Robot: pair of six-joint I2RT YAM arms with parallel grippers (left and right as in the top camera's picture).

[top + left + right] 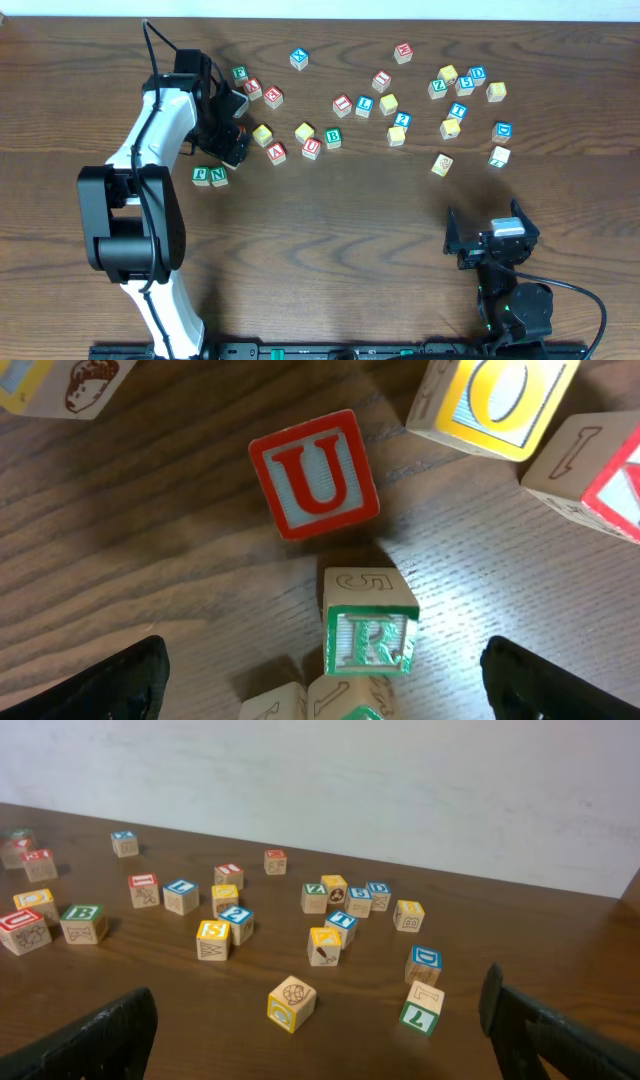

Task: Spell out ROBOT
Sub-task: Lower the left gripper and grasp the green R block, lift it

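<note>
The green R block (370, 635) is already between the open fingers, so the robot's left gripper should next move down around the block and close on its sides.
In the left wrist view a green R block (370, 635) lies on the table between the open fingers of my left gripper (325, 675), untouched. A red U block (315, 475) lies just beyond it and a yellow O block (495, 400) at the upper right. In the overhead view my left gripper (236, 126) hovers over the left cluster of blocks and hides the R block. A green B block (333, 138) lies to its right. My right gripper (492, 232) is open and empty near the front right; it also shows in the right wrist view (320, 1030).
Several letter blocks are scattered across the far half of the table. Two green blocks (210, 176) lie left of the front of my left gripper. A yellow block (292, 1003) and a green 7 block (421, 1010) lie ahead of the right gripper.
</note>
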